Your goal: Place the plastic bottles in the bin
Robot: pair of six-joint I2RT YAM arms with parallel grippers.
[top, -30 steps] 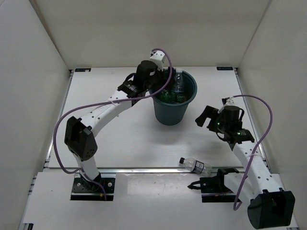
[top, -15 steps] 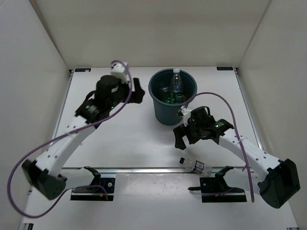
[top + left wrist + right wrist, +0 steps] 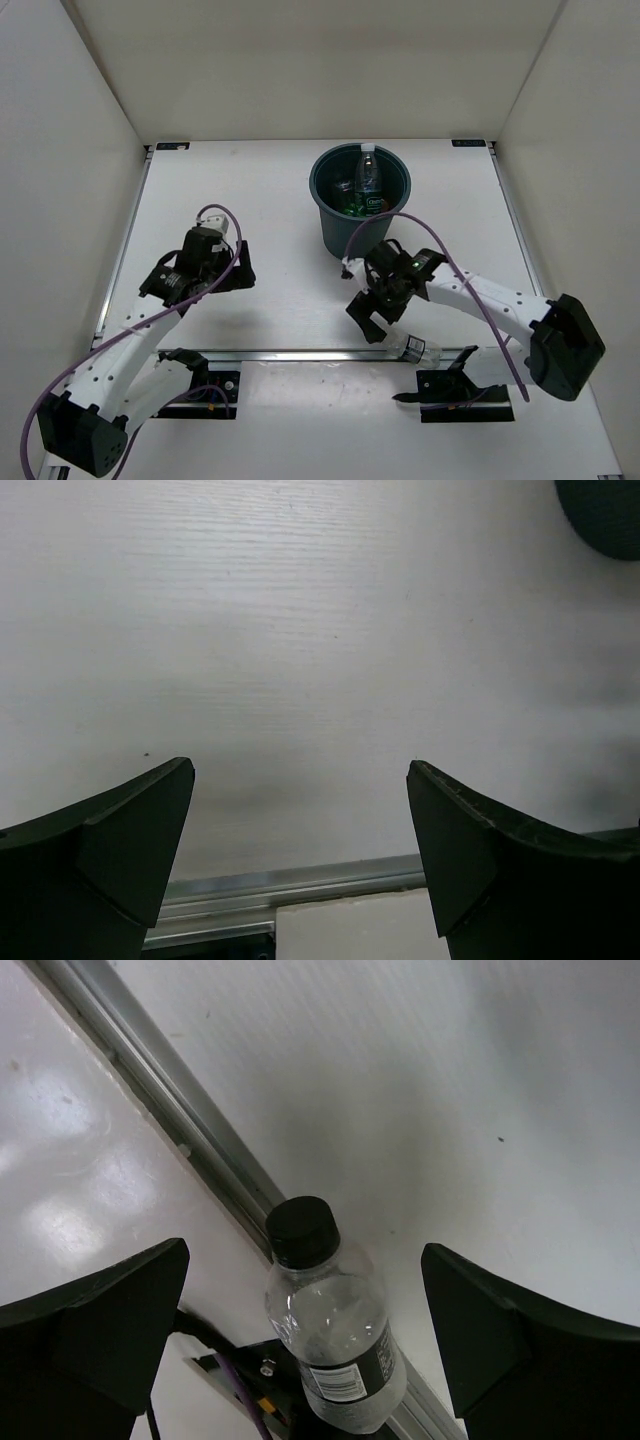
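Next, my right gripper comes down onto the black-capped end of the clear bottle, before it closes around the clear bottle's neck.
The dark teal bin stands at the back middle of the table with several bottles inside, one clear and upright, others green. One clear bottle with a black cap and dark label lies across the metal rail at the table's front edge; it also shows in the top view. My right gripper is open, its fingers either side of that bottle, not touching it; in the top view the gripper is just left of the bottle. My left gripper is open and empty over bare table at the front left.
A metal rail runs along the table's front edge, with the arm mounts beyond it. White walls enclose the table on three sides. The bin's base shows at the top right of the left wrist view.
My left arm has drawn back from over the bin to the front left. My right gripper has moved down and forward to the bottle at the front edge.
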